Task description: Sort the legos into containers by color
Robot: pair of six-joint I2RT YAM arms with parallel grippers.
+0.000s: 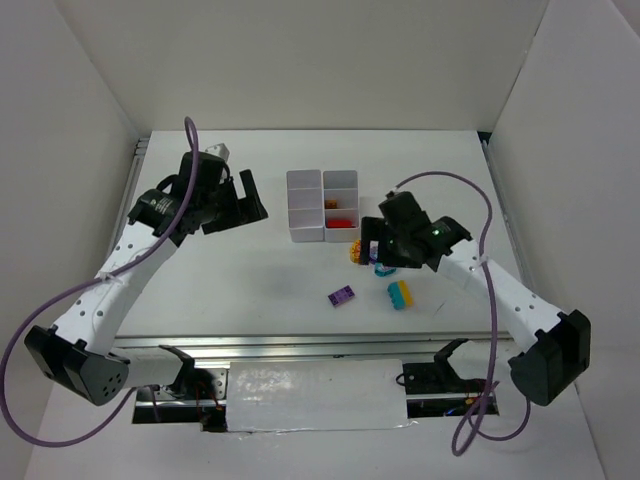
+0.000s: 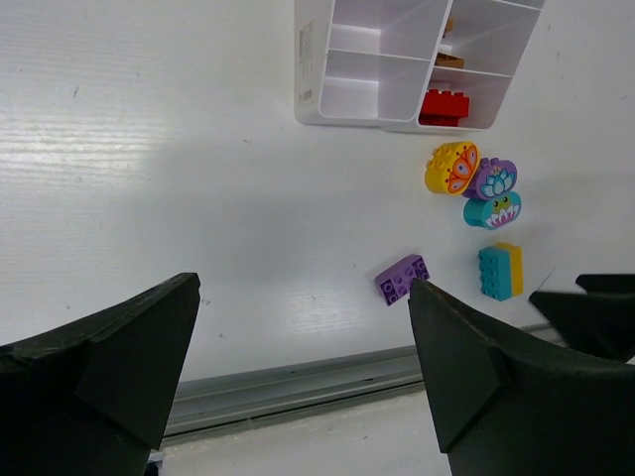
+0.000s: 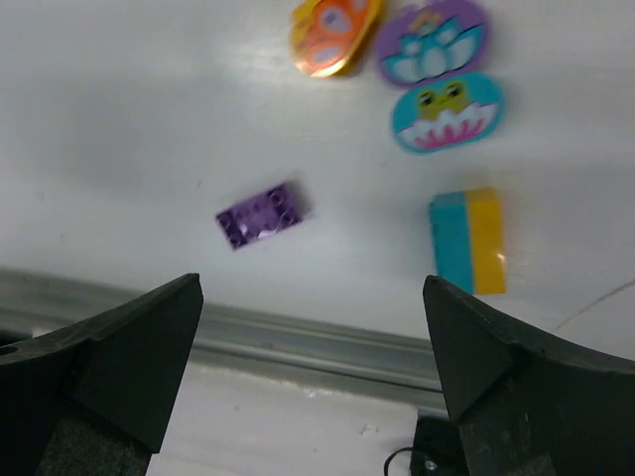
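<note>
The brick lies slanted near the bar. My right gripper will go left in the top view, back and down, turning to straddle the long sides of the purple brick (image 1: 341, 295).
The white containers (image 1: 305, 236) stand at the table's middle back, with a red lego (image 1: 342, 222) in the near right compartment and an orange piece behind it. On the table lie a purple brick (image 1: 341, 295) and a teal-and-yellow brick (image 1: 401, 294). In the right wrist view I see an orange round lego (image 3: 335, 35), a purple one (image 3: 432, 42) and a teal one (image 3: 446, 111) clustered together. My right gripper (image 1: 372, 246) hangs open above that cluster, holding nothing. Left of the containers, my left gripper (image 1: 244, 204) is open and empty too.
A grey metal rail (image 2: 298, 389) runs along the table's near edge. White walls close in the left, back and right sides. The right arm's cable loops above the table at the right.
</note>
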